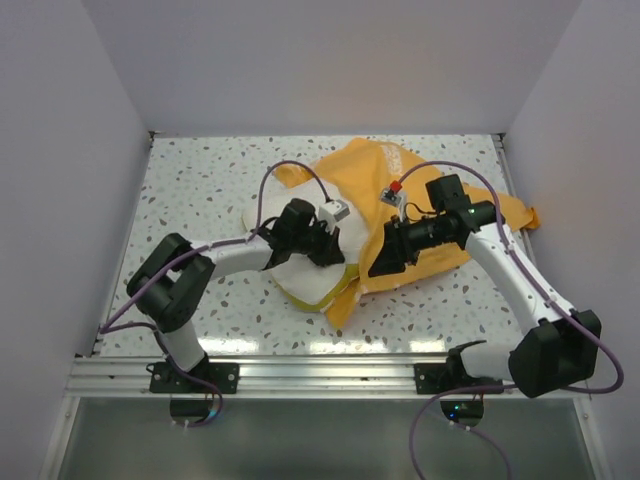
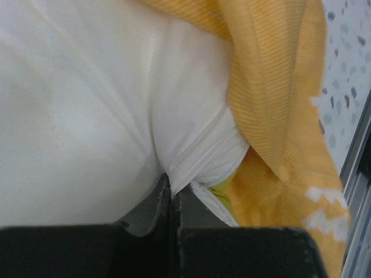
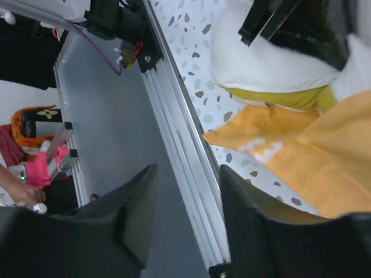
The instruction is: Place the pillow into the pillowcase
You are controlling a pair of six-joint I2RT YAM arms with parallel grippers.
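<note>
Next, my right gripper moves away from my base, then turns its fingers down onto the pillowcase's edge lying along the white pillow (image 1: pixel 308 282).
The white pillow (image 1: pixel 308 282) lies in the middle of the table, its far part under the orange pillowcase (image 1: pixel 372 165). My left gripper (image 1: pixel 333 248) is shut on a pinch of the pillow's white fabric (image 2: pixel 87 104), close to its yellow-green strip (image 2: pixel 227 194) and to the pillowcase's edge (image 2: pixel 278 87). My right gripper (image 1: pixel 384 258) hovers over the pillowcase's near edge (image 3: pixel 313 162). It is open, with nothing between its fingers (image 3: pixel 139 202). The right wrist view also shows the pillow (image 3: pixel 261 63) with the left gripper (image 3: pixel 290 23) on it.
An aluminium rail (image 1: pixel 320 372) runs along the table's near edge, seen also in the right wrist view (image 3: pixel 185 139). White walls enclose the speckled table (image 1: pixel 200 180) at left, back and right. Off the table, a person's hand (image 3: pixel 20 190) and pink items show.
</note>
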